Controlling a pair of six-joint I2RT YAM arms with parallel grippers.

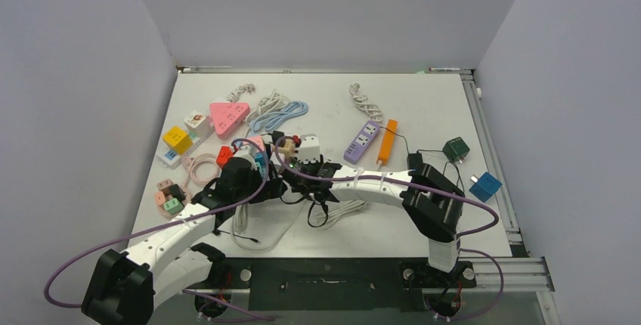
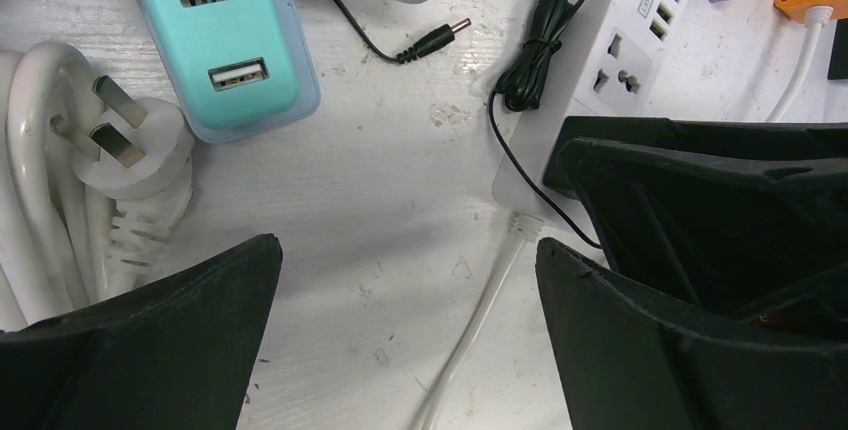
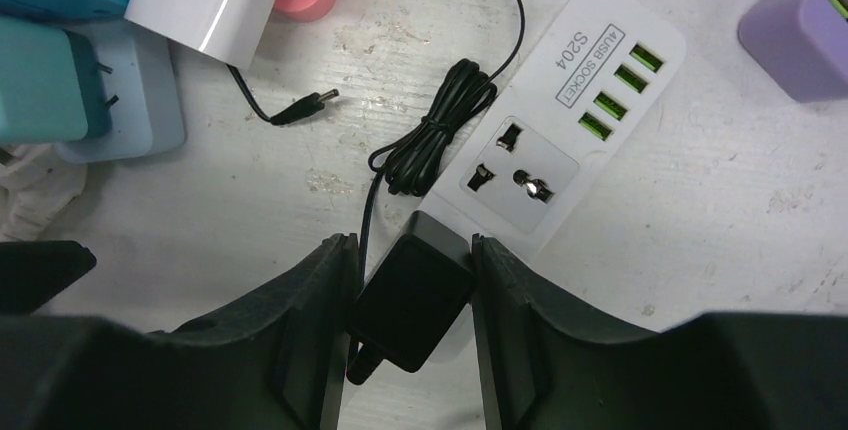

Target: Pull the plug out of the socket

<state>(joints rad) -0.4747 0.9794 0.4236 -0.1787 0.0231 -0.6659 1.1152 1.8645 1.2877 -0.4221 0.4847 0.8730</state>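
Observation:
I will reach outward with my left gripper next, onto the socket strip's USB end and clear of the black plug. That end is outward of my left gripper and toward the right in its wrist view.
A white socket strip marked S204 lies on the table; it also shows in the left wrist view. A black plug stands over the strip's near end, its thin black cord bundled beside it. Its pins are hidden, so I cannot tell if they are in the socket. My right gripper is shut on the black plug, one finger on each side. My left gripper is open and empty just left of it, above the strip's white cable. In the top view the two grippers meet at mid-table.
A teal USB charger and a white three-pin plug with coiled cord lie left of my left gripper. A white adapter lies further back. In the top view, purple and orange strips, a green adapter and a blue cube lie to the right.

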